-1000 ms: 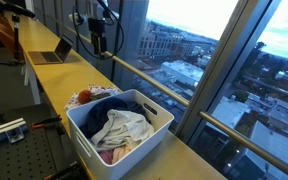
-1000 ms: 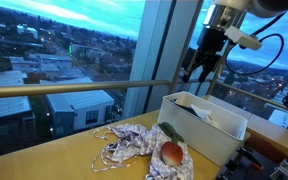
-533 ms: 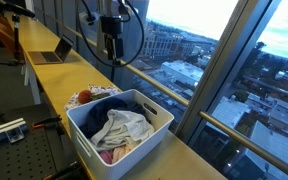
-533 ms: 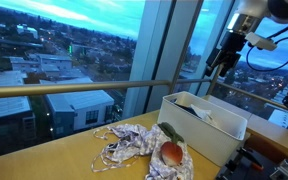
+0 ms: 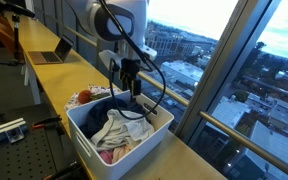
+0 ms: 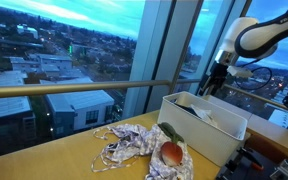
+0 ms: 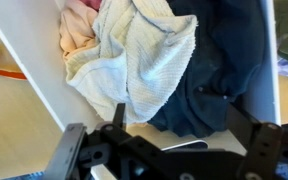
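My gripper will next lower its open fingers into the bin onto the top of the dark navy garment, which lies below, uncovered beside the cream towel.
My gripper hangs just above the far end of a white plastic bin, open and empty. It also shows in an exterior view over the bin. In the wrist view my open fingers hover over a dark navy garment beside a cream towel. A pink cloth lies at the bin's corner. The cream towel and the navy garment fill the bin.
A patterned cloth and a red-orange round object lie on the wooden counter beside the bin. A laptop sits further along the counter. Window glass and a railing run close along one side.
The arm has moved along the counter toward the bin and come down, so the gripper now hangs low over the clothes in the bin.
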`<state>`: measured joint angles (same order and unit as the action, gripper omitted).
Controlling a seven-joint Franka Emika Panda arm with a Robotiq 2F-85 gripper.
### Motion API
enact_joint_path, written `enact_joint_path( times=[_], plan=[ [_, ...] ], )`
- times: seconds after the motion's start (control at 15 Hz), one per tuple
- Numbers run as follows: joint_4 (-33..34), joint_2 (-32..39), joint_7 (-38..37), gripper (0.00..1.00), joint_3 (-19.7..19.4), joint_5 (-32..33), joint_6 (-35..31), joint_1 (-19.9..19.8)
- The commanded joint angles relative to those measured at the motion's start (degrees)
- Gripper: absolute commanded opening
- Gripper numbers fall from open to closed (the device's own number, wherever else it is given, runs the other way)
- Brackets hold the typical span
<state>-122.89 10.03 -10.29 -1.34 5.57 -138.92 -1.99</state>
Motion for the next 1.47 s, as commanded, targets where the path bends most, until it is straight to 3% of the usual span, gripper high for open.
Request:
enact_joint_path(
  times=[0.0,0.67,0.73,0.8,1.13,1.4],
  plan=[
    [6.3,10.0,4.6,1.00,0.4,-5.1,-2.5,-0.6],
    [16.1,30.8,4.0,1.00,0.0,-5.3,-3.0,0.9],
    [16.2,31.6,3.7,0.75,0.2,-5.5,-2.8,1.2],
    [16.5,32.2,3.5,0.74,0.2,-5.5,-2.8,1.6],
    [13.6,26.9,2.5,0.37,-0.3,-5.2,-1.7,2.8],
    [8.2,18.0,0.4,0.08,-1.4,-4.2,-1.2,4.1]
  ],
)
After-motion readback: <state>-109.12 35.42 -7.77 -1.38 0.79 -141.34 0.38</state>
